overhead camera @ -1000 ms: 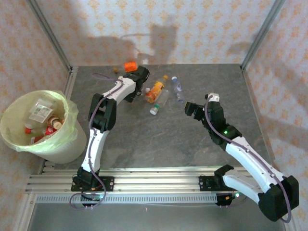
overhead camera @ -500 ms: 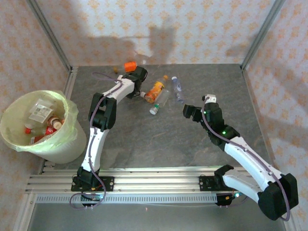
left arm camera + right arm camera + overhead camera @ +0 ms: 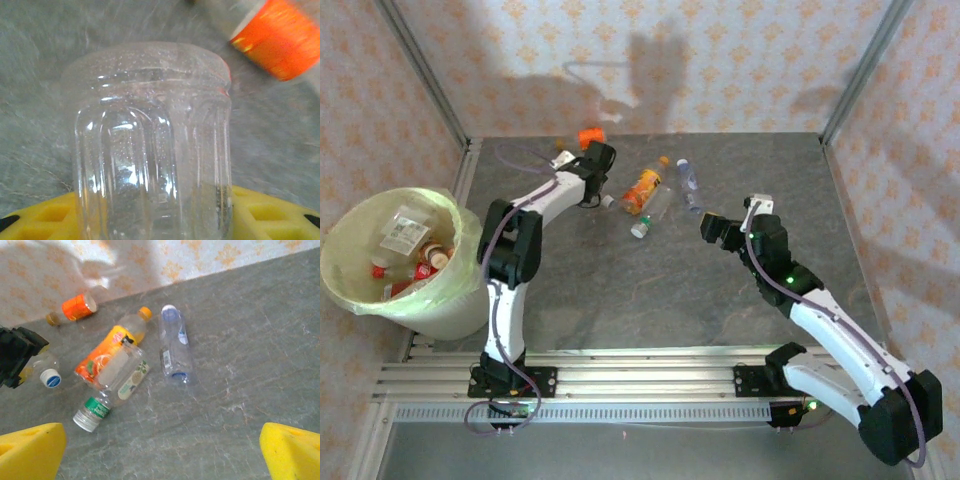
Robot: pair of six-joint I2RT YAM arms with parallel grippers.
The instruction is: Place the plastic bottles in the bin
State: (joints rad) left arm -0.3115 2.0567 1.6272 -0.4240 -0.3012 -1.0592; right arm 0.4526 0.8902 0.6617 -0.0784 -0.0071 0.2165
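My left gripper needs to swing up off the table, back across to the white bin's open bag, and release the bottle where others already lie.
My left gripper (image 3: pixel 597 172) is shut on a clear ribbed plastic bottle (image 3: pixel 152 145), which sits between the yellow fingers (image 3: pixel 272 215) with its base pointing away. The bottle's white cap (image 3: pixel 51 378) points toward the table's middle. An orange-labelled bottle (image 3: pixel 587 137) lies just beyond, by the back wall. Three more bottles lie together mid-table: an orange juice one (image 3: pixel 106 354), a clear one with a green neck band (image 3: pixel 116 386) and a clear blue-capped one (image 3: pixel 172 346). My right gripper (image 3: pixel 712 228) hangs open to their right with nothing between its fingertips. The white bin (image 3: pixel 405 260) stands far left.
The bin's pale yellow-green bag (image 3: pixel 350 285) holds several bottles. Metal frame posts (image 3: pixel 425 75) and patterned walls close in the grey table (image 3: pixel 620 290) at the back and sides. The rail (image 3: pixel 640 385) with both arm bases runs along the near edge.
My left gripper has shifted left along the back of the table with the clear bottle, and its elbow has swung left. The right gripper barely moved.
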